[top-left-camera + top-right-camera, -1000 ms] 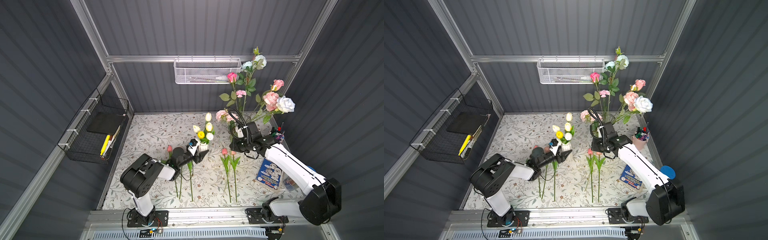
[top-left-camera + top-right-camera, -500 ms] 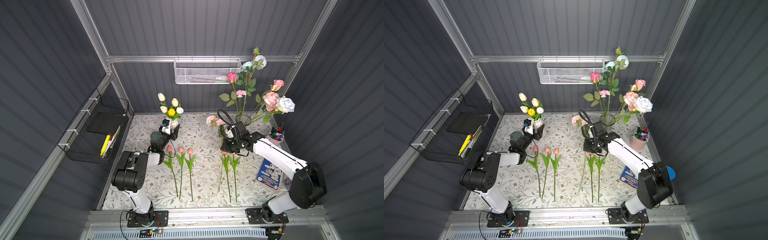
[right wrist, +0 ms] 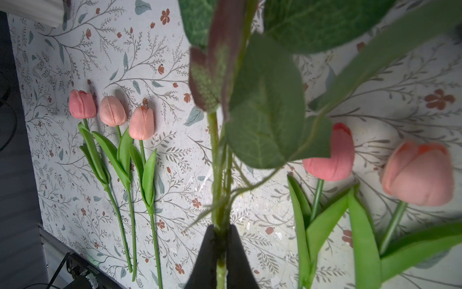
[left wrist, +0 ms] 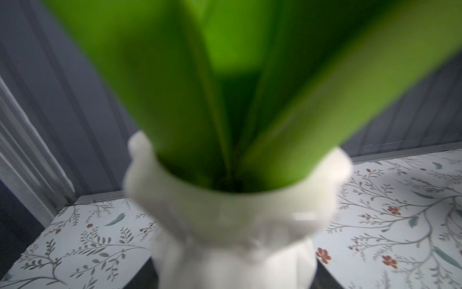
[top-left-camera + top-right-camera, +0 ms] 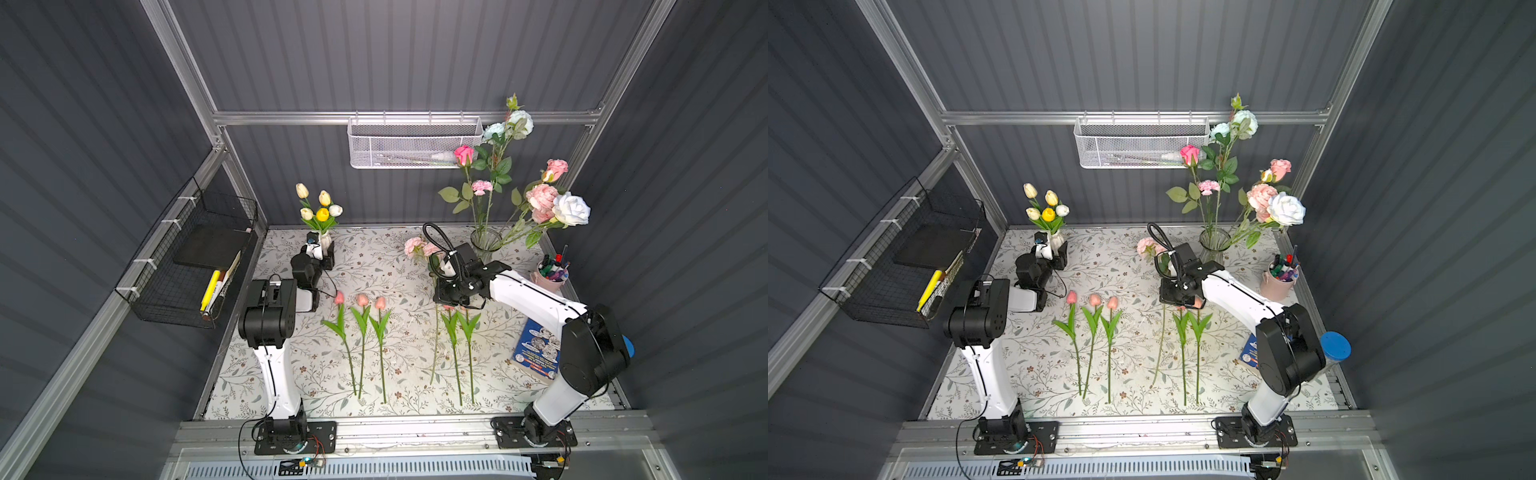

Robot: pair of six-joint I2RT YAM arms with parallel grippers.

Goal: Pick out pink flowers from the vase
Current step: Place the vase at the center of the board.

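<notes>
The gap on the bare mat between the tulip groups lies open. I need to move my right gripper down to lay the green stem (image 3: 217,175) there and release it.
My right gripper (image 5: 441,300) (image 3: 221,231) is shut on the green stem (image 3: 217,175) of a pale pink ruffled spray (image 5: 419,247), held low over the mat. The stem's end reaches down between the tulip groups. Three pink tulips (image 5: 361,300) lie in a row on the mat, two more (image 3: 335,155) right under that gripper. The glass vase (image 5: 485,243) at the back right holds pink roses (image 5: 540,197), a deep pink bud (image 5: 463,153) and white blooms. My left gripper (image 5: 320,250) (image 4: 232,277) grips a white vase (image 4: 225,217) of yellow and cream tulips at the back left.
A black wire basket (image 5: 187,266) hangs on the left wall and a white mesh basket (image 5: 415,143) on the back wall. A pink cup of pens (image 5: 550,276), a blue book (image 5: 536,353) and a blue-lidded can (image 5: 1335,345) stand along the right edge.
The left arm carried the white vase from the mat's middle to the back left. The right gripper brought the pink spray away from the glass vase, forward, left and lower.
</notes>
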